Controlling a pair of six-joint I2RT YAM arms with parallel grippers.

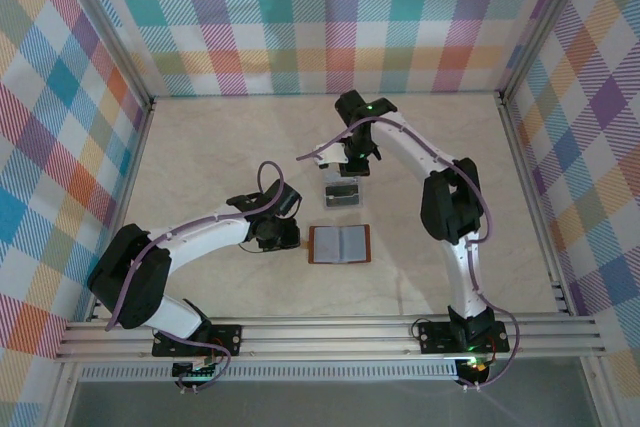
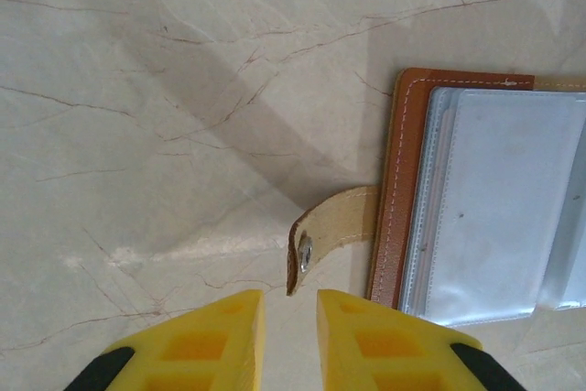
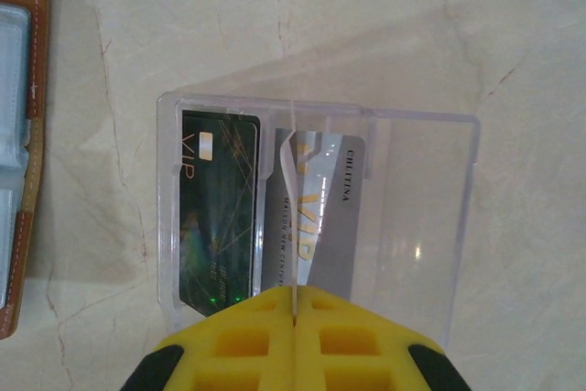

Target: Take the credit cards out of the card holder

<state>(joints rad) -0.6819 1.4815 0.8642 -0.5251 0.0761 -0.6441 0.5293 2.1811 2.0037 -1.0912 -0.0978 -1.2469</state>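
Note:
My right gripper should next bring the thin pale card down onto the silvery-grey card in the clear box, because that section of the box is open right below.
The reddish-brown card holder lies open and flat on the table, its grey-blue pockets facing up. Its strap tab curls up just ahead of my left gripper, whose jaws stand slightly open with nothing between them. My right gripper is shut on a thin pale credit card, held edge-on above a clear plastic box. Inside that box lie a black credit card and a silvery-grey one. The holder's edge shows at the left of the right wrist view.
The clear box sits just behind the card holder, under the right gripper. The left gripper rests low at the holder's left side. Plaid walls close in the pale marble table on three sides.

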